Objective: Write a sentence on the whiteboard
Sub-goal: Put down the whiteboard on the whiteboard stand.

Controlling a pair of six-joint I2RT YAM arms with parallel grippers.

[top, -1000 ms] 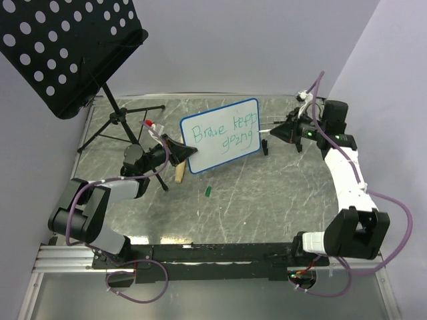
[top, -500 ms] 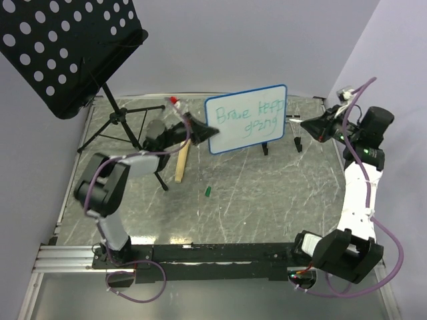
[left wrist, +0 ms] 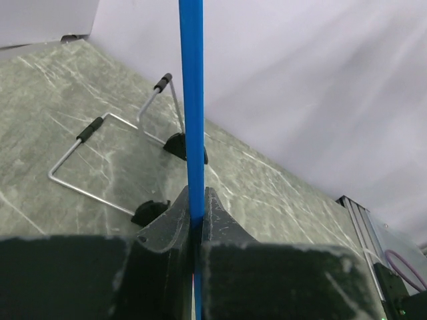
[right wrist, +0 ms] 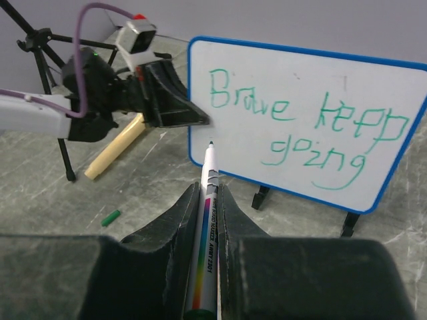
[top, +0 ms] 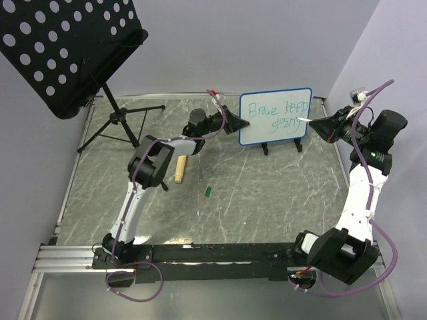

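The easel's black feet are under the board, so my left gripper should next lower the board's held edge (top: 242,124) (left wrist: 195,212) onto the easel. Then it should open.
The whiteboard (top: 275,117), white with a blue rim, stands upright at the back right of the table. The sentence (right wrist: 300,127) on it is in green marker letters, "Brave keep" above "going". My left gripper (top: 236,126) is shut on the board's left edge. In the left wrist view that rim (left wrist: 191,100) runs edge-on between my shut left gripper (left wrist: 195,200). My right gripper (top: 319,124) is at the board's right side, shut on a white marker (right wrist: 207,220). The uncapped tip points at the board's lower left, a little short of the surface.
A black perforated music stand (top: 67,47) on a tripod (top: 120,123) fills the back left. A wooden stick (top: 179,168) and a small green cap (top: 209,191) lie on the grey table. A wire easel (left wrist: 107,153) with black feet (top: 265,148) sits under the board.
My left arm has carried the whiteboard from mid-table right and back, to over the easel. My right arm has drawn back to the right with the marker.
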